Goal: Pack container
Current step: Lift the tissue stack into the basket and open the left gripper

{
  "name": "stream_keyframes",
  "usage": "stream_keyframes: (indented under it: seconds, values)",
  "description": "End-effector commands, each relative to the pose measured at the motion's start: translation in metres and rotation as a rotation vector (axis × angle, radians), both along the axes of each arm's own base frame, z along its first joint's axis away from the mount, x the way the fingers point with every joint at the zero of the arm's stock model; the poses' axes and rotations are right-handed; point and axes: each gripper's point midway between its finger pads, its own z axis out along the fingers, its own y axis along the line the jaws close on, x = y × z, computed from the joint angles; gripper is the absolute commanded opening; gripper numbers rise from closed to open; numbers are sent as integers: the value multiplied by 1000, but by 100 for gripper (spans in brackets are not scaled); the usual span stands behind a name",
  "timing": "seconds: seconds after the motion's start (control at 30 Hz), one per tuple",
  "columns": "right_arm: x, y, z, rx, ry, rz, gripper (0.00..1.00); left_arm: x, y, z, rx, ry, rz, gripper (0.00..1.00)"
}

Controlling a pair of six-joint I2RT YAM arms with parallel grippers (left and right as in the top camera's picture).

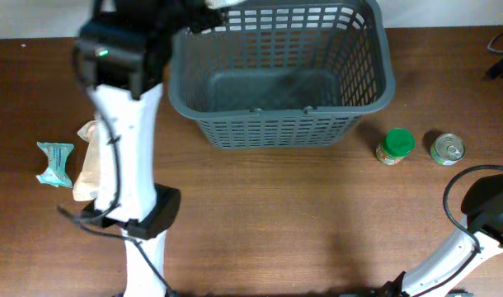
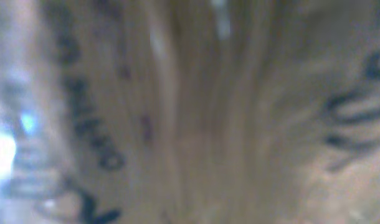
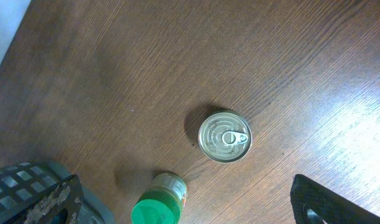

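Observation:
The basket's bottom is bare. I will move my left gripper to the right in the overhead view, then down to the far side of the basket's bottom, and let go of the packet.
The dark grey lattice basket [image 1: 276,124] stands at the back centre, and nothing shows on its floor. My left gripper [image 1: 209,7] is above its back left corner at the frame's top edge, with a pale item showing there. The left wrist view is filled by a blurred beige printed packet [image 2: 190,112] pressed close, which hides the fingers. My right gripper [image 3: 184,206] is open wide, high above a green-lidded jar [image 3: 157,208] and a tin can [image 3: 224,136]. Both stand on the table right of the basket, the jar [image 1: 395,146] nearer it than the can [image 1: 447,149].
A teal packet [image 1: 55,162] and a beige bag [image 1: 91,161] lie at the left of the table, the bag partly under my left arm. The basket's corner [image 3: 22,180] shows low left in the right wrist view. The right arm's base [image 1: 491,206] is at the front right.

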Motion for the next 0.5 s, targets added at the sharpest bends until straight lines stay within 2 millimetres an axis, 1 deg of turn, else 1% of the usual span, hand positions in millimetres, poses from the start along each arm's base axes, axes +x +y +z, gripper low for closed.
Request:
stream_keyframes:
  seconds: [0.0,0.03,0.07,0.1,0.13,0.17,0.23,0.3,0.4,0.43,0.47]
  values:
    - [-1,-2,-1,-6,9,-9,99,16,-45,-57,109,51,-143,2]
    - [-1,-2,-1,-6,8,-10,99,19,-55,-72,120,75,-158,2]
    - [-1,-2,-1,-6,9,-9,99,24,-69,-95,136,114,-177,2]
    - [-1,-2,-1,-6,8,-10,99,27,-76,-110,146,141,-187,2]
    - [-1,-2,-1,-6,9,-9,99,32,-87,-141,170,198,-199,2]
    - [-1,-2,-1,-5,9,-9,99,36,-90,-160,192,230,-193,2]
    - [-1,-2,-1,-6,9,-9,99,43,-89,-188,241,274,-154,2]
    - [-1,-2,-1,-6,9,-9,99,51,-84,-215,306,303,-89,2]
    - [-1,-2,-1,-5,9,-10,99,59,-77,-242,376,328,-32,2]
    - [-1,-2,-1,-6,9,-10,99,60,-77,-247,381,335,-31,2]
    - [-1,-2,-1,-6,9,-9,99,62,-78,-256,387,345,-31,2]
